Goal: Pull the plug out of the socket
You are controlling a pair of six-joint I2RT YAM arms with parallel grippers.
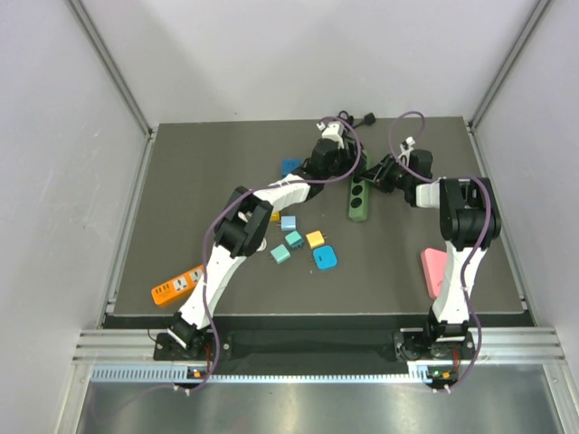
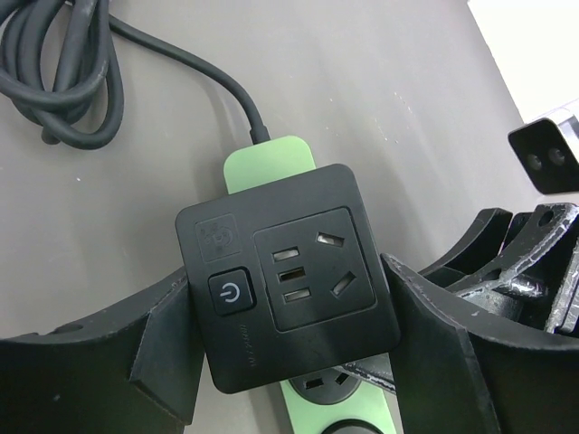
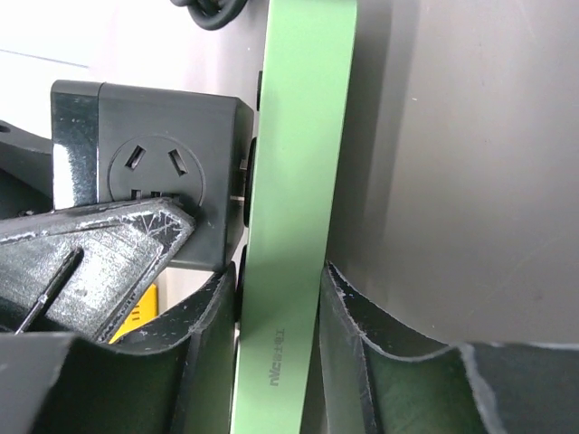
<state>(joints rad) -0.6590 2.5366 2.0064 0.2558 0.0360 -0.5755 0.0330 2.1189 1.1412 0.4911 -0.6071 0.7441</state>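
Note:
I should next lift the cube [image 3: 154, 172] in my left gripper off the socket, take it back to bare tabletop by the small adapters, lower it and let it go.
The socket, a long green power strip [image 1: 359, 200], lies at the back middle of the table, its black cable [image 2: 181, 63] running off its far end. A black cube plug [image 2: 285, 271] with a power button sits over the strip's end [image 2: 270, 165]. My left gripper [image 2: 289, 334] is shut on the cube's two sides. My right gripper [image 3: 280, 334] is shut on the strip's edge [image 3: 294, 226], one finger on each face. In the right wrist view the cube [image 3: 154, 172] stands a narrow gap off the strip, with a metal pin bridging the gap.
An orange power strip [image 1: 176, 287] lies at the front left and a pink object [image 1: 434, 269] at the front right. Several small coloured adapters [image 1: 324, 258] lie in the middle. A coil of black cable [image 1: 357, 119] lies at the back edge.

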